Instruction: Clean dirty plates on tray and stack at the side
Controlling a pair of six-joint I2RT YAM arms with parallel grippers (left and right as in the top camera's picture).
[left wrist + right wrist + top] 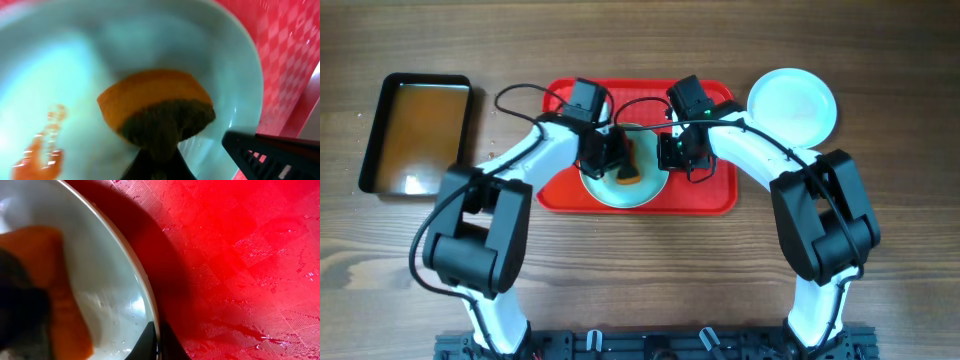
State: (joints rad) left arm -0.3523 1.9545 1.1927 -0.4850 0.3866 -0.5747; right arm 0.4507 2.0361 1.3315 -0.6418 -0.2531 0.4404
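The robot will next lift the plate in its right gripper, carry it past the tray (705, 195) and lower it onto the clean-looking plate (792, 105) to let go of it, since the stack starts there.
A pale plate (608, 190) lies on the red tray (705, 195). My left gripper (615, 158) is shut on an orange sponge (627, 172) with a dark scouring side and presses it onto the plate. In the left wrist view the sponge (155, 107) sits mid-plate (150, 45), with an orange sauce smear (42, 155) to its left. My right gripper (670, 155) is shut on the plate's right rim. The right wrist view shows its fingers (157, 342) pinching the rim (135, 280). A clean-looking plate (792, 105) lies on the table right of the tray.
A black pan (420, 135) of brownish water stands at the far left of the wooden table. The tray surface (240, 255) is wet with droplets. Cables loop over the tray's back edge.
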